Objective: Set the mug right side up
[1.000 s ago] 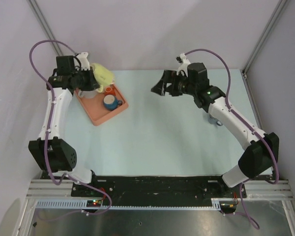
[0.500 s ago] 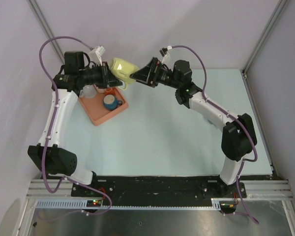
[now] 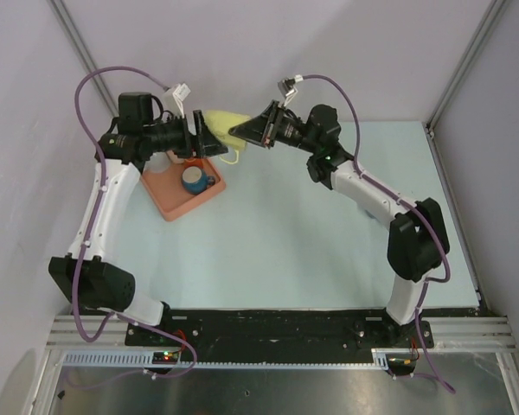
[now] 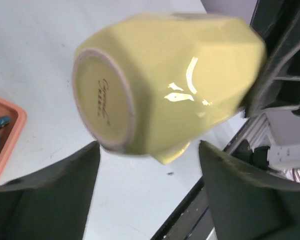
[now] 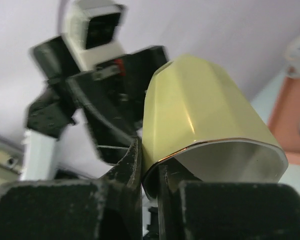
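Observation:
Next, my right gripper moves back and down, tilting the mug base-down onto the bare near tabletop to release it, because the mug hangs on its side.
The pale yellow mug [image 3: 221,123] hangs on its side in the air above the table's far edge, base toward my left arm, mouth toward my right arm. My right gripper [image 3: 245,132] is shut on the mug's rim, one finger inside the mouth and one outside, as the right wrist view shows on the mug [image 5: 190,105] and the gripper [image 5: 150,162]. My left gripper [image 3: 203,138] is open. In the left wrist view its fingers [image 4: 50,190] stand apart on either side below the mug's base [image 4: 102,100], not touching it.
An orange tray [image 3: 169,206] lies on the table under my left arm, holding a blue mug [image 3: 193,179] and a clear cup [image 3: 156,161]. The tray's corner [image 4: 12,125] shows in the left wrist view. A grey wall stands just behind.
My left arm carried the mug off the tray toward the middle. My right arm swung over and shut on its rim. My left gripper then opened and let go.

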